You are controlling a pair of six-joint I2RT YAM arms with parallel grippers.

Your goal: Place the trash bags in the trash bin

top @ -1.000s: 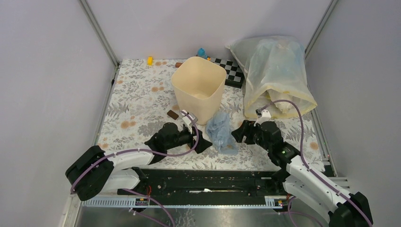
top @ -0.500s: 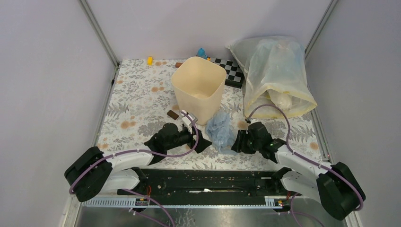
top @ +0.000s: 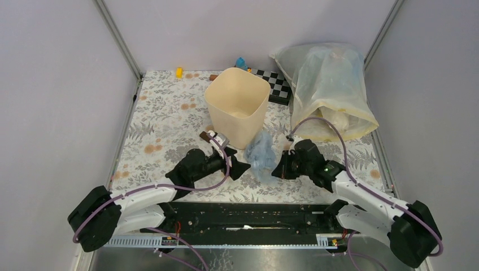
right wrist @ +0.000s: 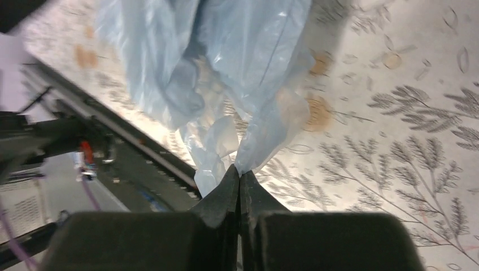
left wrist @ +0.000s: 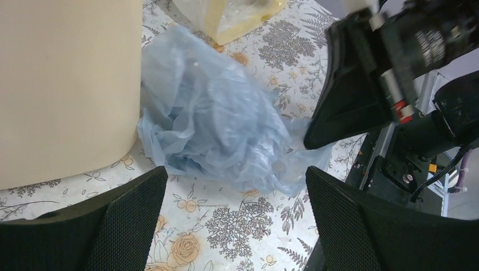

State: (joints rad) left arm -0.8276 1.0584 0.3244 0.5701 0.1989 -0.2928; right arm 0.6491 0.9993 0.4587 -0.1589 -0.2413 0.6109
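The bag's near edge (left wrist: 295, 179) is closer to the black bar than my open fingers are. My left gripper moves back onto that edge of the bag next.
The pale-blue crinkled trash bag (top: 261, 155) lies on the flowered table right in front of the cream trash bin (top: 257, 121). My right gripper (top: 278, 169) is shut on the bag's near right edge; in the right wrist view its jaws (right wrist: 240, 172) pinch a fold of the blue film (right wrist: 226, 56). My left gripper (top: 240, 167) stands wide open just left of the bag, touching nothing. In the left wrist view the bag (left wrist: 220, 130) lies beyond the open gripper (left wrist: 234, 186), with the bin wall (left wrist: 62, 84) at the left and the right gripper (left wrist: 361, 96) at the right.
A large yellowish-clear sack (top: 330, 90) lies at the back right beside a checkerboard (top: 278, 84). A brown block (top: 205, 135) sits left of the bin, with a yellow block (top: 179, 72) and a blue piece (top: 241, 62) along the back edge. The black rail (top: 243, 217) runs along the near edge.
My right gripper came down and left to the bag and shut on its edge. The bag bunched up slightly. My left arm drew back a little to the left, still open.
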